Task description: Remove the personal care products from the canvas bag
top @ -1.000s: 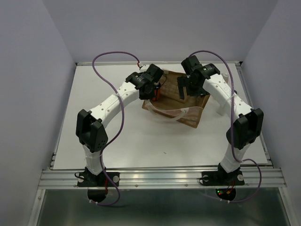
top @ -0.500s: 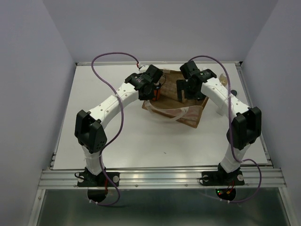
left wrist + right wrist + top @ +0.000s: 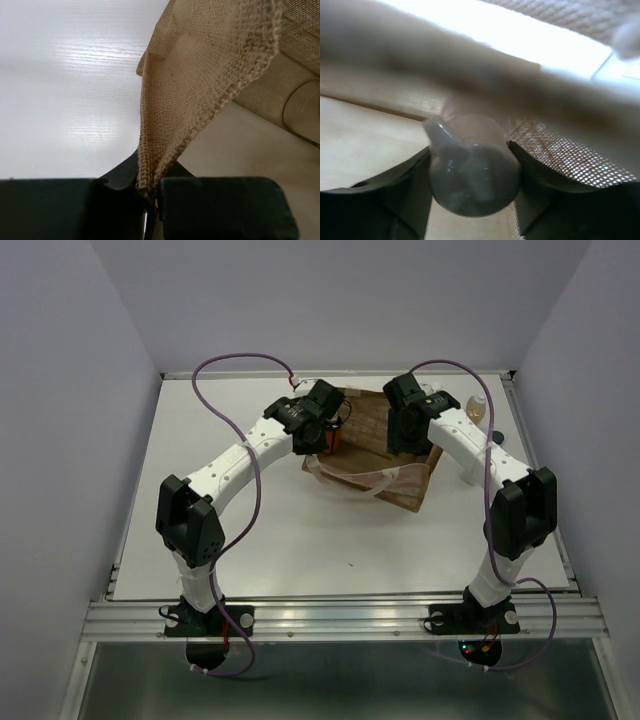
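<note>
My right gripper rises over the bag's side next, then goes down and releases on the table outside, since the capped bottle is still inside the bag.
The canvas bag lies at the back middle of the table, its mouth toward the arms' wrists. My left gripper is shut on the bag's woven tan edge, and the cloth is pinched between the fingers. My right gripper reaches into the bag. In the right wrist view its fingers press on both sides of a bottle with a round greyish cap, seen end-on. A rounded beige bottle shows inside the bag. Another pale bottle stands on the table beyond the right arm.
A small orange thing shows beside the left gripper at the bag's mouth. A white looped handle hangs from the bag's front rim. Purple cables arch over both arms. Walls enclose the table on three sides.
My right gripper has gone deeper into the bag and closed from wide open onto the bottle. The left gripper has kept its hold on the bag's edge.
</note>
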Available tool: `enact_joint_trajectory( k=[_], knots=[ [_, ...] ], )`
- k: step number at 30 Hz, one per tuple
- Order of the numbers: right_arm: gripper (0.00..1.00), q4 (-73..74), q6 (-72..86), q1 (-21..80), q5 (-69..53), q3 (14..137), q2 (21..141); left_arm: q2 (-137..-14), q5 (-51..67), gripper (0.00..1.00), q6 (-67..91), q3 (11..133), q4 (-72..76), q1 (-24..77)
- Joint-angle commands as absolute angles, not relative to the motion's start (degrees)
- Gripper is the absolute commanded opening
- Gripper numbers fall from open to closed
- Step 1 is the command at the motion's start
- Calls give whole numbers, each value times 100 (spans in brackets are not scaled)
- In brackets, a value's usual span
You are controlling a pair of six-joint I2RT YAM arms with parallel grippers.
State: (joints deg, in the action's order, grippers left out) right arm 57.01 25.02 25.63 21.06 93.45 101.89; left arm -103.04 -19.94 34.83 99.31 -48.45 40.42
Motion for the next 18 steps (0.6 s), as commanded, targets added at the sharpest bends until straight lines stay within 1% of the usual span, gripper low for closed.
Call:
enact_joint_trajectory(
  k=[1,2,4,6,7,9,10,11,12,13,14,18],
  knots=[
    [53,5818,2803,2575,2399,9281,9923,-10055,-2136,0,3480,9800,-5142,4061],
    [47,5827,2804,2575,2434,9273,9914,-10055,-2127,0,3472,9800,-5142,4069],
    [45,5827,2804,2575,2496,9255,9888,-10037,-2127,0,3454,9782,-5124,4069],
    [38,5801,2786,2575,2505,9237,9853,-10028,-2127,0,3454,9774,-5124,4069],
    [33,5757,2786,2575,2496,9220,9835,-10020,-2127,0,3454,9765,-5115,4061],
    [31,5704,2769,2575,2470,9159,9765,-10011,-2136,0,3454,9747,-5107,4069],
    [28,5687,2786,2575,2470,9141,9756,-10011,-2127,0,3454,9747,-5106,4061],
    [19,5695,2795,2575,2478,9141,9721,-10002,-2127,0,3454,9747,-5106,4061],
    [7,5669,2795,2575,2479,9149,9703,-10002,-2136,0,3445,9756,-5098,4069],
    [6,5625,2786,2575,2479,9167,9668,-10002,-2136,0,3445,9756,-5098,4061],
    [1,5581,2699,2575,2461,9237,9616,-10002,-2136,0,3445,9756,-5089,4069],
    [1,5292,2356,2575,2303,9518,9501,-10020,-2145,0,3445,9791,-5089,4061]
  ],
)
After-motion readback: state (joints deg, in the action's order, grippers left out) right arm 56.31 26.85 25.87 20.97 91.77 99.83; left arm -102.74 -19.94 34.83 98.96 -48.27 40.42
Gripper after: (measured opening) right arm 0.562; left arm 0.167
